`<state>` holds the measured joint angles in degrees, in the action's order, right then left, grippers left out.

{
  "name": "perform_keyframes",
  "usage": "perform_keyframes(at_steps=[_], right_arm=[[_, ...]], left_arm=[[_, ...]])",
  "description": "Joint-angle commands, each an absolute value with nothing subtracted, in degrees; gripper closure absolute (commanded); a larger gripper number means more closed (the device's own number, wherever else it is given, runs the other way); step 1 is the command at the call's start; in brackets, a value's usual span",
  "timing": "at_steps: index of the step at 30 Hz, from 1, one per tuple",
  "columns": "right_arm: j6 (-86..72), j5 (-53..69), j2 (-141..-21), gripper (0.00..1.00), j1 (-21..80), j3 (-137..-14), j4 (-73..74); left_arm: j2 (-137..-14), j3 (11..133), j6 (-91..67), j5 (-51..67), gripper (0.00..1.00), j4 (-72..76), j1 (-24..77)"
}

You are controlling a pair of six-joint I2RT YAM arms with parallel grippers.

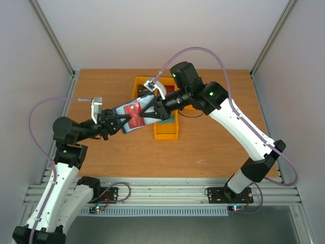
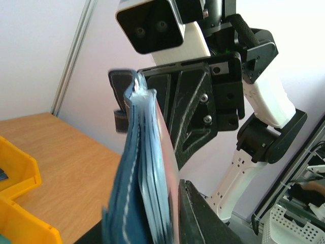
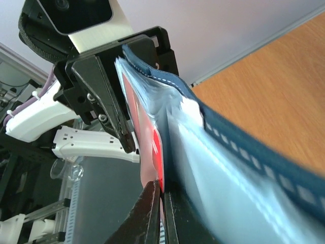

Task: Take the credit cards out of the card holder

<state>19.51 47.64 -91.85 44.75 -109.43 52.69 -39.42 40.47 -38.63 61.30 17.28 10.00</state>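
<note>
The bare tabletop by the yellow bin (image 1: 133,144) is below. My left gripper will next lower, tilt down and release the card holder (image 1: 125,109) there.
The dark blue card holder (image 1: 125,109) hangs in the air above the table, held between both arms. A red credit card (image 1: 136,120) shows in its pale sleeves. My left gripper (image 1: 115,122) comes from the left, and the holder (image 2: 137,168) stands edge-on between its fingers (image 2: 200,216), touching the right one. From the right, my right gripper (image 1: 148,113) reaches in; its fingertips (image 3: 152,203) are pinched shut on the edge of the red card (image 3: 151,145), beside the clear sleeves of the holder (image 3: 228,152). Any other cards are hidden inside.
Four yellow bins stand on the wooden table (image 1: 218,142) under the arms: one (image 1: 166,133) below the right gripper, the other three (image 1: 139,85) further back. A yellow bin corner (image 2: 20,203) shows low in the left wrist view.
</note>
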Motion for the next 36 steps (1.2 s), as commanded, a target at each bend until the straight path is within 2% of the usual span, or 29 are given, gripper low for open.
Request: perform_keyframes(at_steps=[1,6,8,11,12,22,28,36], right_arm=[[19.4,47.1,-89.9,0.99,42.9,-109.7,49.9],[21.7,45.2,-89.1,0.99,41.2,-110.0,54.3],[21.6,46.4,-89.0,0.99,41.2,-109.9,54.6],[21.2,47.3,-89.0,0.99,41.1,-109.9,55.0],[21.6,46.9,-88.9,0.99,41.2,-109.8,55.2],[26.6,41.2,-86.0,0.99,36.5,-105.6,61.2],[27.6,38.4,-84.3,0.99,33.3,-103.7,62.6],[27.9,30.1,-83.3,0.99,29.9,-101.6,66.8]], left_arm=[[-38.2,41.0,-35.0,65.9,0.80,16.4,10.8],[-38.1,41.2,-34.2,65.8,0.75,15.4,10.8],[-38.4,41.2,-34.3,66.0,0.79,15.6,10.8],[-38.7,41.3,-34.4,66.0,0.96,15.7,10.8],[-38.7,41.4,-34.4,66.0,0.99,15.5,10.8],[-38.8,42.6,-30.9,65.0,1.00,8.3,10.8],[-40.8,44.6,-21.3,60.2,1.00,-10.5,10.8],[-50.8,47.2,-1.4,38.8,1.00,-37.4,10.0]])
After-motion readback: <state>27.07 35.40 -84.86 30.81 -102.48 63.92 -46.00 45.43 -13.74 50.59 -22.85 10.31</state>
